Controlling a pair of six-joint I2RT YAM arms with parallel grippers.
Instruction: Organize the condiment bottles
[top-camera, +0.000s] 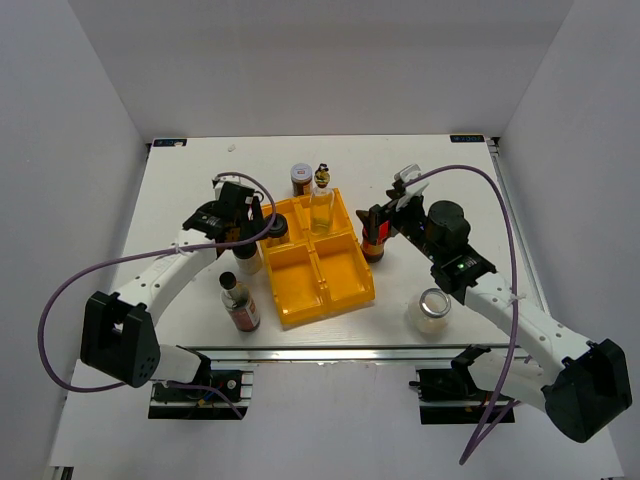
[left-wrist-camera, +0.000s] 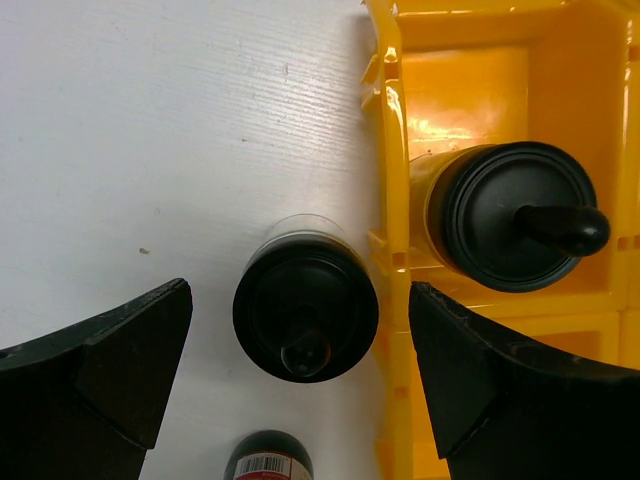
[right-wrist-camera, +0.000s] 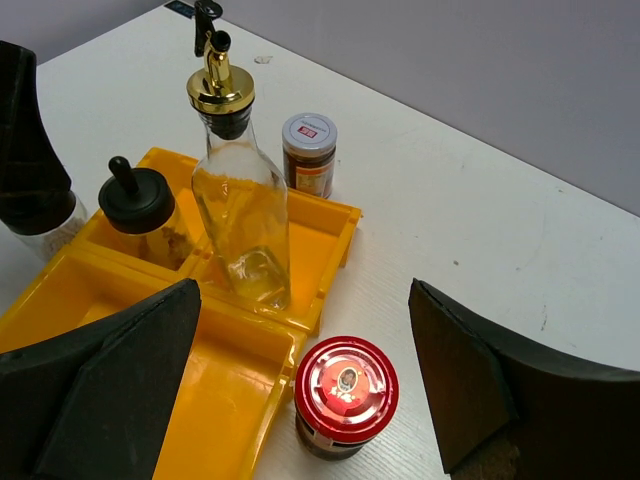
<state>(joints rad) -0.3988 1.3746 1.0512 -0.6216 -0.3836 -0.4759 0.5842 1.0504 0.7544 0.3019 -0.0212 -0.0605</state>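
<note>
Next I will lower my left gripper around the black lid of the jar (top-camera: 246, 250) outside the tray and close, since its open fingers already stand on either side of it.
A yellow tray (top-camera: 345, 290) sits mid-table. Its back compartments hold a tall clear gold-topped bottle (top-camera: 321, 205) (right-wrist-camera: 240, 215) and a black-lidded jar (top-camera: 276, 228) (left-wrist-camera: 515, 215). A second black-lidded jar (top-camera: 247, 258) (left-wrist-camera: 305, 310) stands on the table against the tray's left wall. My left gripper (top-camera: 252, 232) (left-wrist-camera: 300, 300) hovers open above it, one finger on each side. My right gripper (top-camera: 385, 215) (right-wrist-camera: 302, 330) is open over a red-lidded jar (top-camera: 374, 243) (right-wrist-camera: 345, 392) by the tray's right wall. Neither gripper holds anything.
A dark black-capped sauce bottle (top-camera: 239, 303) (left-wrist-camera: 268, 458) stands front left of the tray. A white-lidded jar (top-camera: 301, 179) (right-wrist-camera: 308, 152) is behind the tray. A silver-lidded jar (top-camera: 432, 310) stands front right. Both front tray compartments hold nothing.
</note>
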